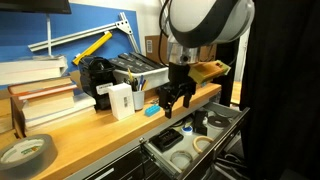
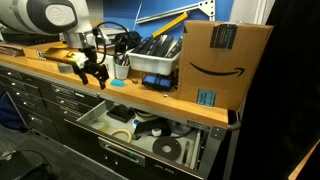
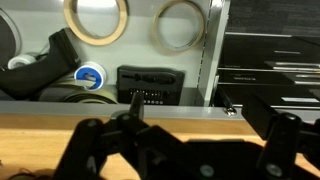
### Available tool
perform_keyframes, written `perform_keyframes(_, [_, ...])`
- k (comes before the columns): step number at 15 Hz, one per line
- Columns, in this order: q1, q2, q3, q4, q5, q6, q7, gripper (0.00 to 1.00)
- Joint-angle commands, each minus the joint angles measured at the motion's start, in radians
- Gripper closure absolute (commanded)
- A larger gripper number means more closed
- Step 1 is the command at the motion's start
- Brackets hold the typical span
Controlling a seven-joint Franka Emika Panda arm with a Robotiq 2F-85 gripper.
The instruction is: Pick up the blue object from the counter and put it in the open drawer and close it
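Note:
The blue object is on the counter. My gripper should next move away from the open drawer (image 1: pixel 222 128), farther over the counter, and down around the blue object.
A small blue object (image 1: pixel 150 112) lies on the wooden counter (image 1: pixel 90 125) near its front edge; it also shows in an exterior view (image 2: pixel 113 83). My gripper (image 1: pixel 175 99) hangs just above the counter edge beside the blue object, apart from it, open and empty; it also shows in an exterior view (image 2: pixel 94 72). In the wrist view my gripper (image 3: pixel 190 125) is spread over bare wood and the blue object is out of view. The open drawer (image 1: pixel 222 128) sits below the counter edge, also seen in an exterior view (image 2: pixel 100 108) and in the wrist view (image 3: pixel 215 60).
The drawer holds tape rings (image 3: pixel 96 18), a black case (image 3: pixel 150 82) and a blue-and-white roll (image 3: pixel 90 76). On the counter are a white bin (image 1: pixel 135 70), a white box (image 1: pixel 121 100), stacked books (image 1: pixel 40 95), a tape roll (image 1: pixel 25 152) and a cardboard box (image 2: pixel 222 62).

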State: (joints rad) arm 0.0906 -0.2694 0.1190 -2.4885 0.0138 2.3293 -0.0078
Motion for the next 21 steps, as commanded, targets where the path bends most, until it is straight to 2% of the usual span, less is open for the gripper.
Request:
perform_keyframes(1, [-0.003, 0.147, 0.029, 0.127, -0.085, 0.037, 0.069, 0.00])
perform_keyframes(9, [0.004, 0.356, 0.002, 0.359, -0.208, 0.007, 0.107, 0.00])
perform_keyframes(19, [0.010, 0.516, -0.017, 0.513, -0.173, -0.104, 0.058, 0.00])
perform_keyframes(20, [0.009, 0.522, -0.017, 0.512, -0.171, -0.101, 0.058, 0.25])
perform_keyframes(21, [0.009, 0.525, -0.018, 0.517, -0.170, -0.100, 0.058, 0.28])
